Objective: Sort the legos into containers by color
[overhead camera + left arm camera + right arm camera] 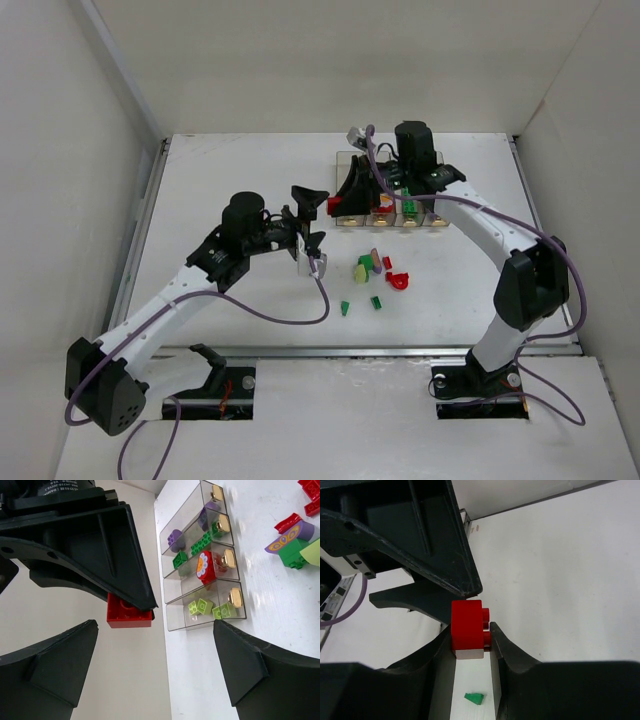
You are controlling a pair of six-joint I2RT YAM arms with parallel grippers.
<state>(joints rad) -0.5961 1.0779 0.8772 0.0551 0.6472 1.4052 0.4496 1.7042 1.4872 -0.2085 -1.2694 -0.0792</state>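
Next, my right gripper will swing to the right in the top view, turn its fingers down over the container of red bricks and release, since its brick is red.
A red lego brick [466, 625] hangs in the air, with my right gripper [470, 631] shut on it. In the top view the brick [332, 206] hangs just left of the containers [395, 215]. My left gripper [155, 630] stands open right by it, its fingers [60, 665] apart and touching nothing, the red brick [129, 616] just beyond them. The four clear containers [172, 587] hold purple, green, red and yellow-green bricks, one color each. Loose legos [368, 266] lie on the table in front of the containers.
A green and purple clump [292, 542] and red pieces [310, 495] lie near the bins. Small green pieces [345, 308] sit closer to the arm bases, one of them [474, 697] below my right fingers. White walls enclose the table.
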